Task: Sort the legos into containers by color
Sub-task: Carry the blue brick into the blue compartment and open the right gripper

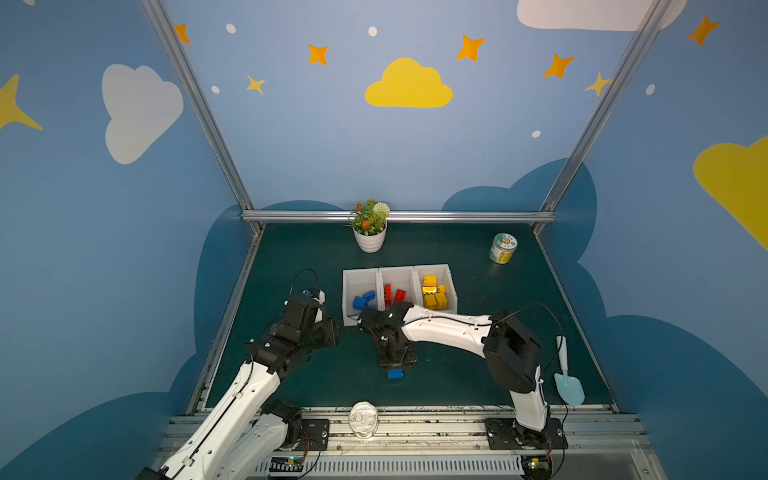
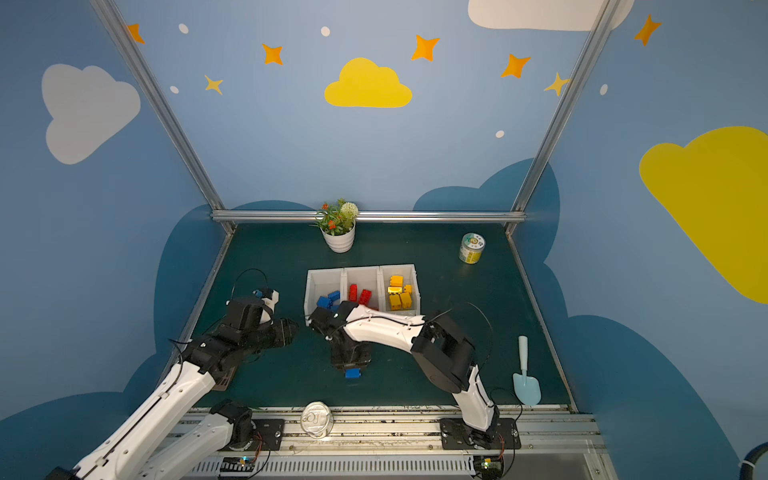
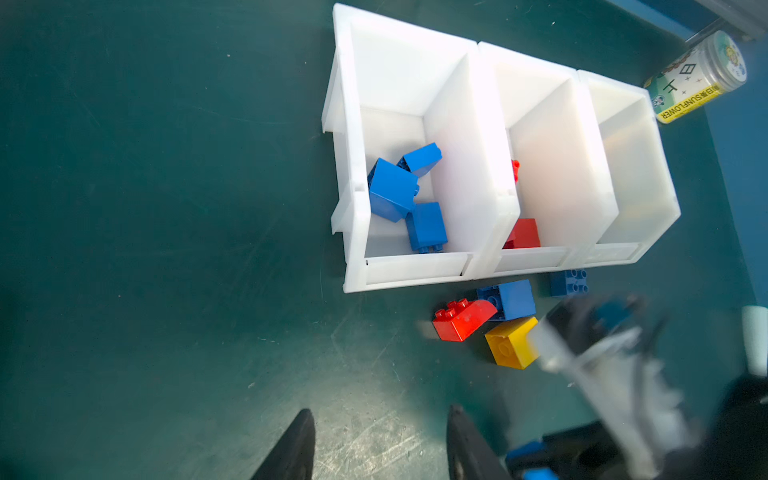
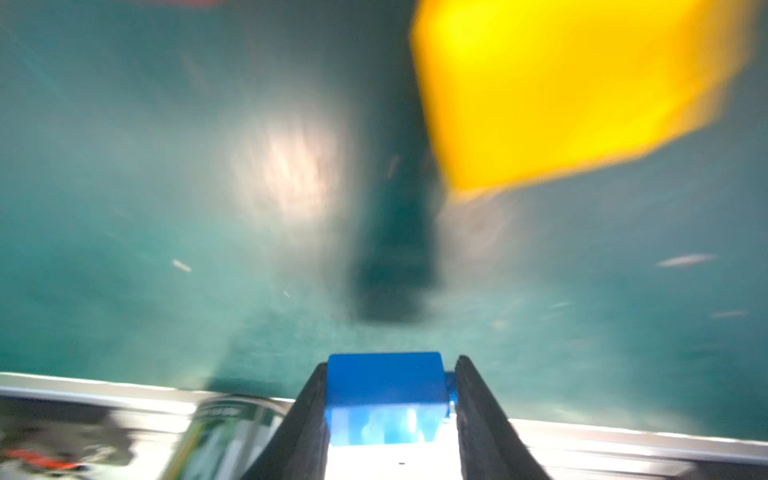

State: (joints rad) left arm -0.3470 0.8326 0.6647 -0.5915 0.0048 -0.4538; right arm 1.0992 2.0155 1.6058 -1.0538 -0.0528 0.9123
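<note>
I should next lift my right gripper and swing it outward over the container that holds the blue legos, and then let go of the matching blue lego there.
Three joined white containers (image 1: 344,291) (image 3: 415,274) stand mid-table. The left one holds blue legos (image 1: 363,300), the middle one red legos (image 1: 394,293), the right one yellow legos (image 1: 433,293). In front of them my right gripper (image 4: 390,365) is shut on a blue lego (image 1: 395,372) (image 2: 352,372), just above the mat. In the left wrist view, loose legos lie by the containers' front: a red one (image 3: 463,318), two blue ones (image 3: 509,299) and a yellow one (image 3: 511,343). My left gripper (image 3: 380,419) hangs open and empty over bare mat, left of the containers.
A white flower pot (image 1: 370,240) stands at the back edge and a yellow-green can (image 1: 503,248) at the back right. A light-blue trowel (image 1: 567,382) lies at the front right. A round can with a silver pull-tab lid (image 1: 363,419) sits on the front rail.
</note>
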